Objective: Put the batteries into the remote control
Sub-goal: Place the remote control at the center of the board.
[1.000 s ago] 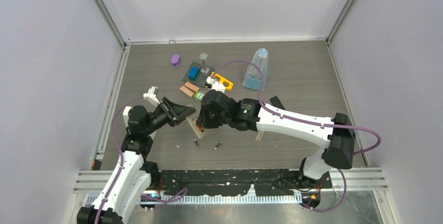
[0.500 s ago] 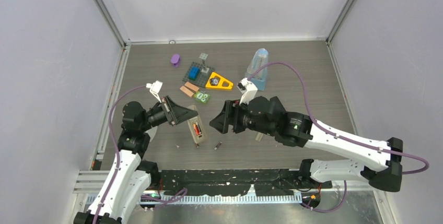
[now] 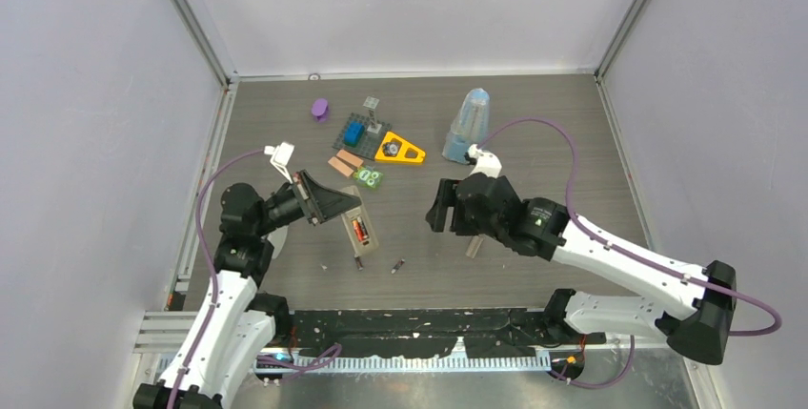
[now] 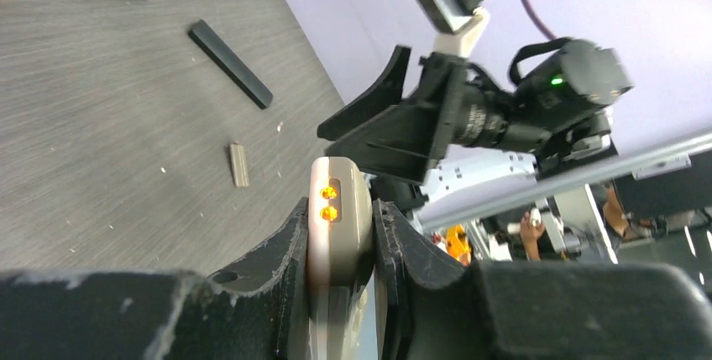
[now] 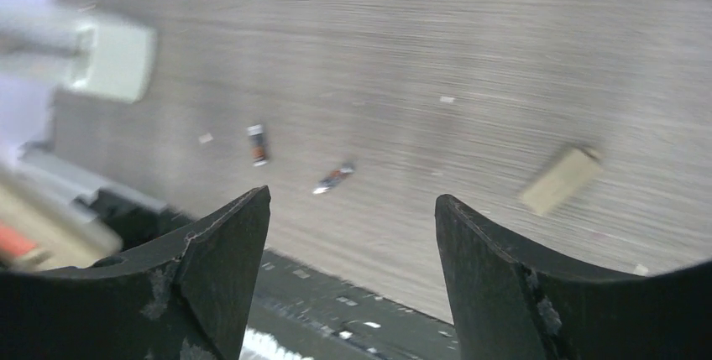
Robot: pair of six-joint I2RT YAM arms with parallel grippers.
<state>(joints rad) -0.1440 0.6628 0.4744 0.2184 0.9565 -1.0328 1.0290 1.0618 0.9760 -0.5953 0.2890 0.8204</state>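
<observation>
I will next lower my left gripper toward the right in the top view and let go of the remote control, because bare tabletop is below the gripper on that side.
The remote control (image 3: 365, 237) is a pale slab lying aslant, and my left gripper (image 3: 345, 211) is shut on its upper end. An open bay in its back shows a red-orange battery (image 3: 358, 230). In the left wrist view the remote control (image 4: 340, 209) sits pinched between both black fingers. Two loose batteries (image 3: 359, 261) (image 3: 397, 265) lie on the table just below it; the right wrist view shows these batteries (image 5: 258, 143) (image 5: 334, 178) too. My right gripper (image 3: 439, 207) hangs open and empty to the right of the remote, apart from it.
A small tan cover piece (image 3: 473, 248) lies under the right arm. At the back stand a clear blue-based bottle (image 3: 469, 126), a yellow triangle (image 3: 400, 150), a grey plate with a blue brick (image 3: 360, 131), pink strips (image 3: 345, 161) and a purple lump (image 3: 320, 109). A black strip (image 4: 231, 62) lies beyond.
My right gripper opened and drew back to the right, away from the remote, which now shows a battery in its bay. The left gripper kept hold and shifted slightly.
</observation>
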